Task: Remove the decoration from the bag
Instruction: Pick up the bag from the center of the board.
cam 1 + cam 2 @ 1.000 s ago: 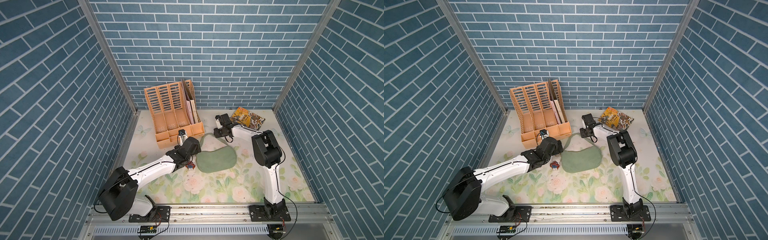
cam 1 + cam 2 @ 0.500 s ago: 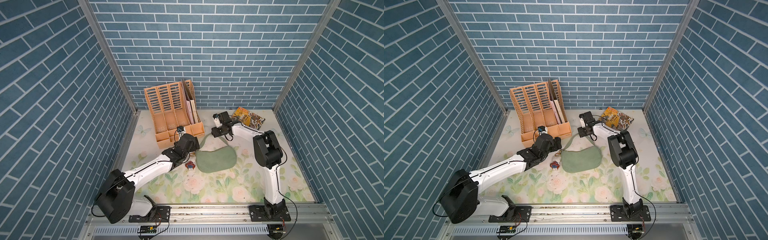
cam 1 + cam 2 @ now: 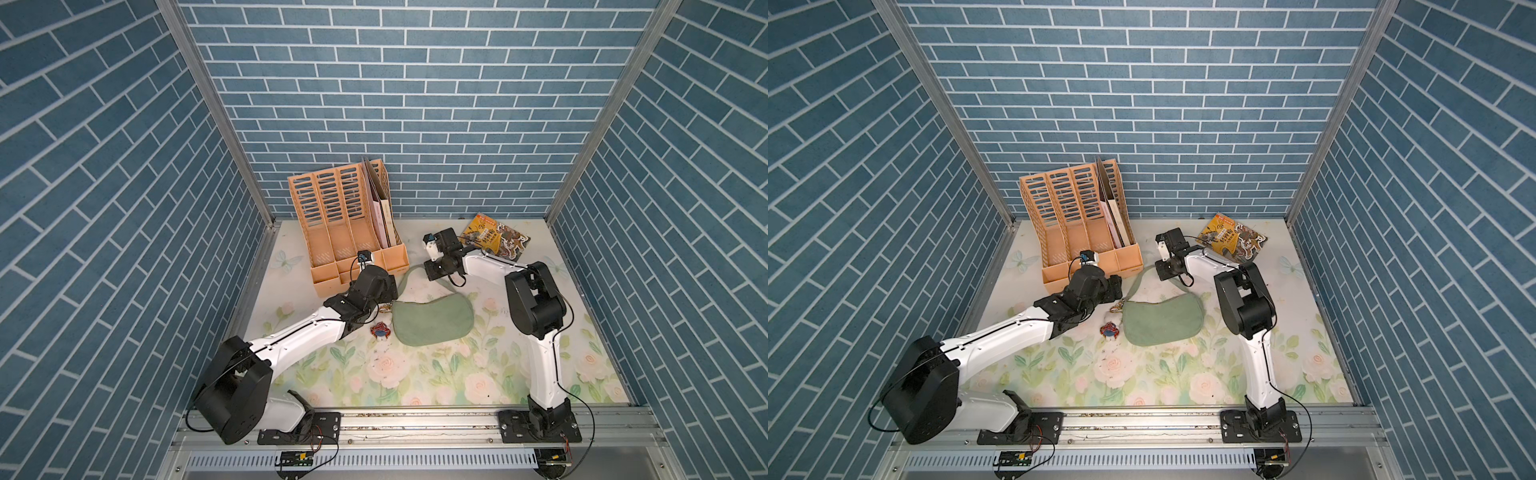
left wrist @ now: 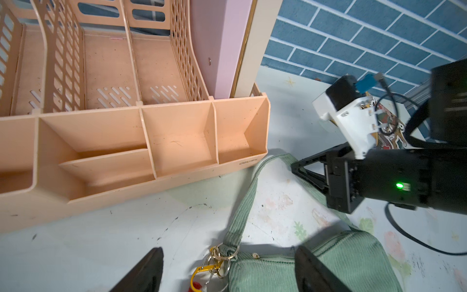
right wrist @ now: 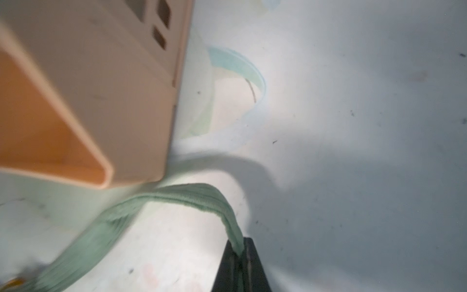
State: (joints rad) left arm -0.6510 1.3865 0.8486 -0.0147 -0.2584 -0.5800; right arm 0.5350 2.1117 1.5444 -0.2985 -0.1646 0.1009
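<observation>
I will move my right gripper up and toward the ringed corner (image 3: 1118, 305) (image 5: 17, 282) next, which lies back from it, and let go of the strap, because the clasp lies low on the mat.
The sage-green bag (image 3: 432, 322) (image 3: 1163, 322) lies flat on the floral mat. The decoration (image 3: 380, 331) (image 3: 1109, 330), white plush with a red plaid base, rests on the mat by the bag's left end. Its gold clasp (image 4: 202, 271) hangs in the metal rings at the strap's root. My left gripper (image 4: 227, 274) (image 3: 390, 289) is open, its fingers astride that ringed corner without touching it. My right gripper (image 5: 238, 251) (image 3: 434, 272) is shut on the bag's thin strap (image 5: 177, 197) at the top of its loop, behind the bag.
An orange file organizer (image 3: 345, 224) holding a few folders stands at the back left, its front corner close to the strap and both grippers. A yellow illustrated booklet (image 3: 496, 239) lies at the back right, behind the right arm.
My right gripper has shut on the strap. The left arm has shifted slightly towards the organizer, uncovering the decoration, and its jaws have narrowed a little.
</observation>
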